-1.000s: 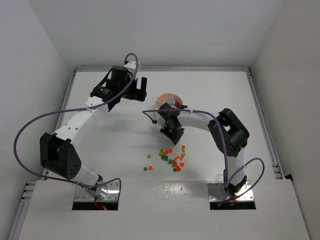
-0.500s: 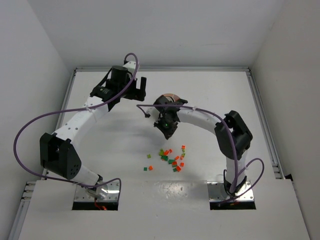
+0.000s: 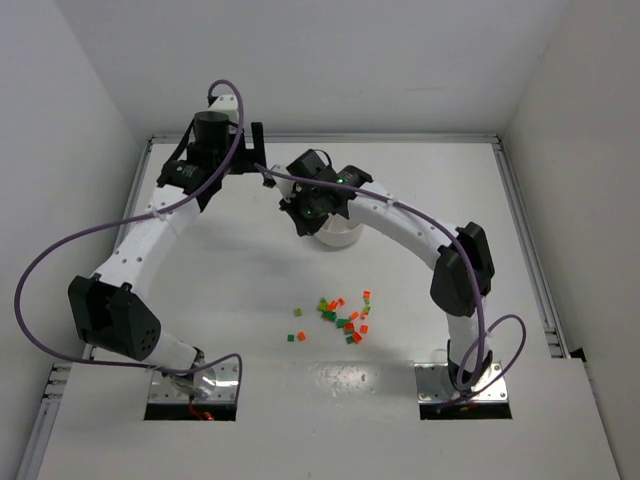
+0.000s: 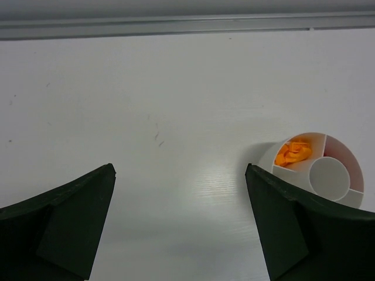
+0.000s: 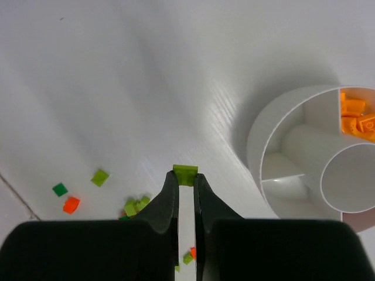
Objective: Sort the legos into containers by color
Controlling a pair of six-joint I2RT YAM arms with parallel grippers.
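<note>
The right gripper goes sideways over the container beside the orange bricks next to release the lego, since that opening lies to its right in the wrist view.
My right gripper (image 5: 185, 178) is shut on a small light-green lego (image 5: 185, 173), pinched at the fingertips above the table just left of the round white dish (image 5: 275, 132). In the overhead view that gripper (image 3: 303, 212) hangs at the dish's (image 3: 338, 237) left side, and the arm hides the rim. One of the dish's containers holds orange bricks (image 5: 357, 120); the two nearest the gripper look empty. Loose legos (image 3: 343, 320) in red, orange and green lie nearer the arm bases. My left gripper (image 4: 179, 170) is open over bare table, left of the dish (image 4: 345, 153).
A metal rail (image 4: 187, 26) runs along the table's far edge, just beyond the left gripper (image 3: 258, 155). Stray green and orange bricks (image 5: 71, 204) lie apart from the main pile. White walls close in the table on three sides.
The right gripper closed on the green lego at the pile, rose and swung back to the dish. The left arm drew back and left toward the far edge, still open.
</note>
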